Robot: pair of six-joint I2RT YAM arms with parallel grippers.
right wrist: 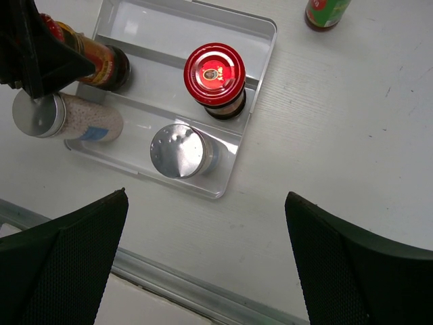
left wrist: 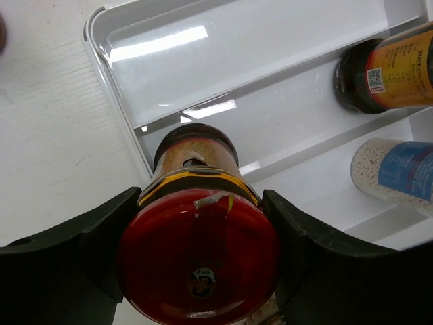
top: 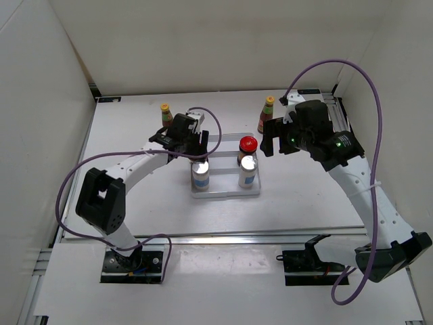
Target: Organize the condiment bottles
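Note:
The middle row's far ridge [left wrist: 191, 107] is further outward than my fingers. I should next move my left gripper slightly outward and open it to release the jar beside that ridge.
My left gripper [top: 195, 152] is shut on a squat red-lidded jar [left wrist: 199, 254], which stands in the middle row on the left of the white ridged tray [top: 223, 179]. A second red-lidded jar [top: 247, 145] stands in the same row on the right. Two white silver-topped shakers [top: 200, 174] [top: 247, 169] stand in the tray's near row. Two slim bottles with yellow caps stand on the table behind the tray, one at the left [top: 166, 113] and one at the right [top: 268, 111]. My right gripper [top: 274, 140] is open and empty, above the table to the right of the tray.
The tray's far row [left wrist: 223, 61] holds nothing. White walls enclose the table on the left, back and right. A metal rail [top: 223, 238] runs along the near edge. Purple cables loop over both arms.

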